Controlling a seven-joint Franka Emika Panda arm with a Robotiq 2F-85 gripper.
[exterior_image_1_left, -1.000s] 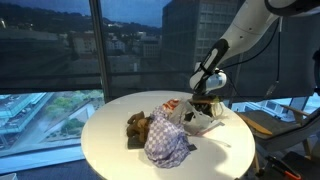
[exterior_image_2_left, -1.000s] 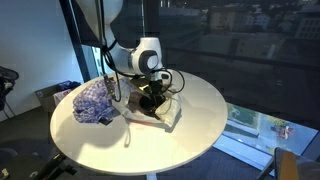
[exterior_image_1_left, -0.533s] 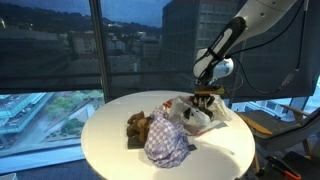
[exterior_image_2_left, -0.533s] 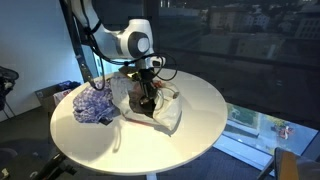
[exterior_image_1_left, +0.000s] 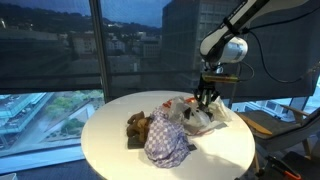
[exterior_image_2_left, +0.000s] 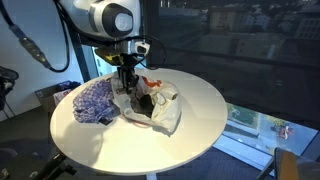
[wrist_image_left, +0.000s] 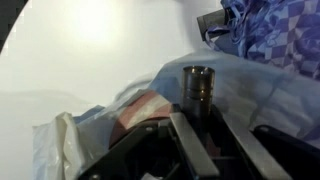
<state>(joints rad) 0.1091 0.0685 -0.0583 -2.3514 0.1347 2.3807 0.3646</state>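
The gripper lifts the cylinder from over the bag toward the brown lumpy object next. It then brings the cylinder down onto the checkered cloth's edge (exterior_image_1_left: 154, 138) (wrist_image_left: 244, 35).
My gripper (exterior_image_1_left: 206, 93) hangs just above a crumpled white plastic bag (exterior_image_1_left: 196, 117) on the round white table (exterior_image_1_left: 110, 150). In the wrist view its two dark fingers (wrist_image_left: 210, 140) are closed around a dark metallic cylinder (wrist_image_left: 198, 84), which stands upright over the bag (wrist_image_left: 90, 125). A reddish item (wrist_image_left: 145, 108) shows inside the bag. In an exterior view the gripper (exterior_image_2_left: 128, 82) is over the bag's far end (exterior_image_2_left: 160, 110). A blue checkered cloth (exterior_image_1_left: 168, 143) lies beside the bag and also shows in the other views (exterior_image_2_left: 95, 102) (wrist_image_left: 272, 35).
A brown lumpy object (exterior_image_1_left: 137, 124) lies next to the cloth. Large windows (exterior_image_1_left: 60, 50) stand right behind the table. The table's edge (exterior_image_2_left: 200, 140) is near the bag. A dark seat (exterior_image_1_left: 270, 122) stands beside the table.
The arm has risen from inside the bag, carrying the dark cylinder up with it. The bag has settled a little; the cloth has not moved.
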